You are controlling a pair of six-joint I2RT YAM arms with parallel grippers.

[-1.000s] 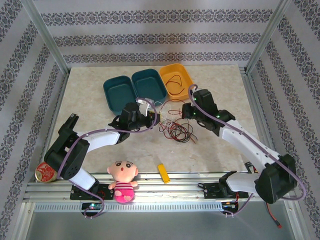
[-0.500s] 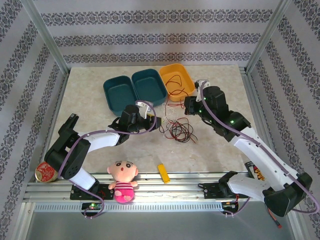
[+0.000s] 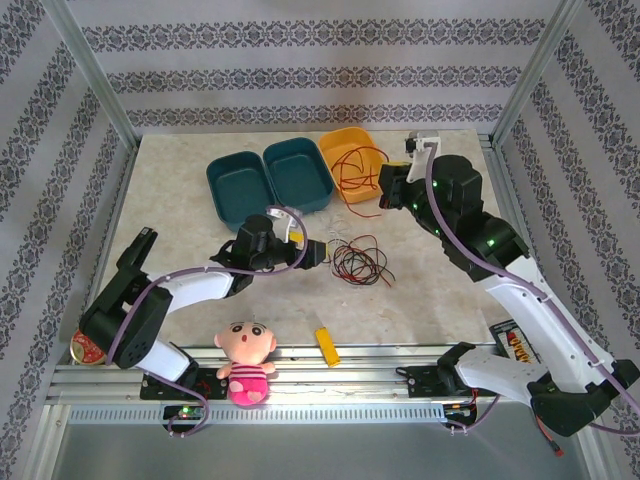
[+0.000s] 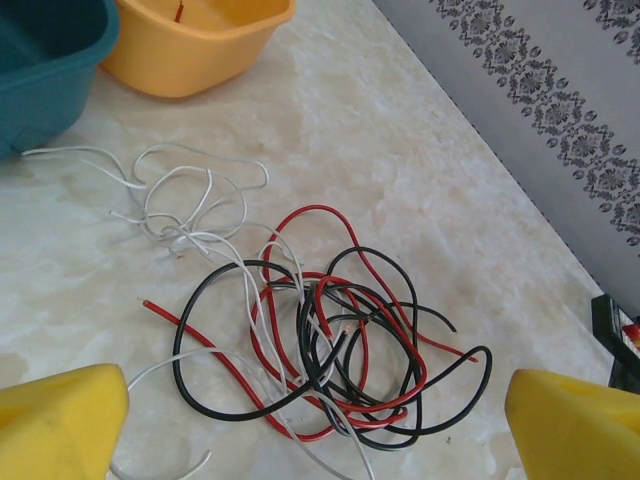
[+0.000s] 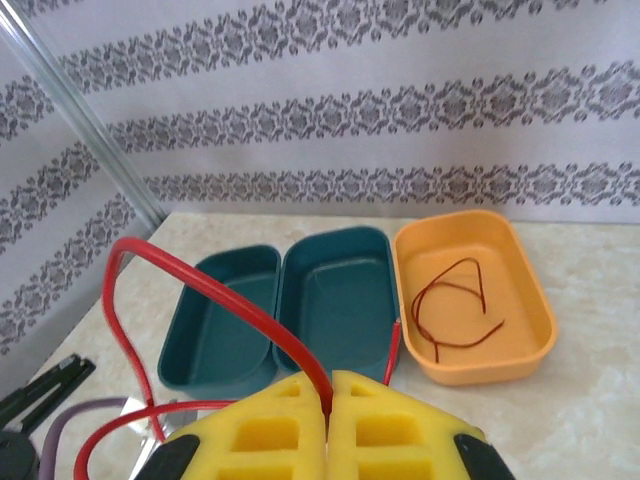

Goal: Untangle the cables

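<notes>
The red cable will next go outward and down into the orange bin [image 3: 372, 150] [image 5: 474, 300] in my right gripper, which will release it there, because that bin already holds red wire.
The cables [image 4: 340, 340] lie in a tangled bundle of red, black and white loops on the marble table, in front of my left gripper [image 4: 320, 445]. That gripper is open, its yellow fingertips [image 4: 60, 420] wide apart on either side of the bundle, holding nothing. A loose white cable [image 4: 190, 200] trails off toward the bins. In the top view the bundle [image 3: 360, 262] sits just right of the left gripper [image 3: 314, 252]. My right gripper [image 5: 330, 385] is shut on a red cable [image 5: 215, 296], raised near the orange bin [image 3: 372, 150].
Two teal bins [image 3: 245, 185] [image 3: 300, 170] stand side by side left of the orange bin, which holds a thin red wire [image 5: 455, 310]. A doll [image 3: 245, 362], a yellow block [image 3: 326, 345] and a can [image 3: 88, 346] lie along the front edge.
My left gripper has opened and let go of the bundle. My right arm has lifted and carried a red cable back toward the orange bin.
</notes>
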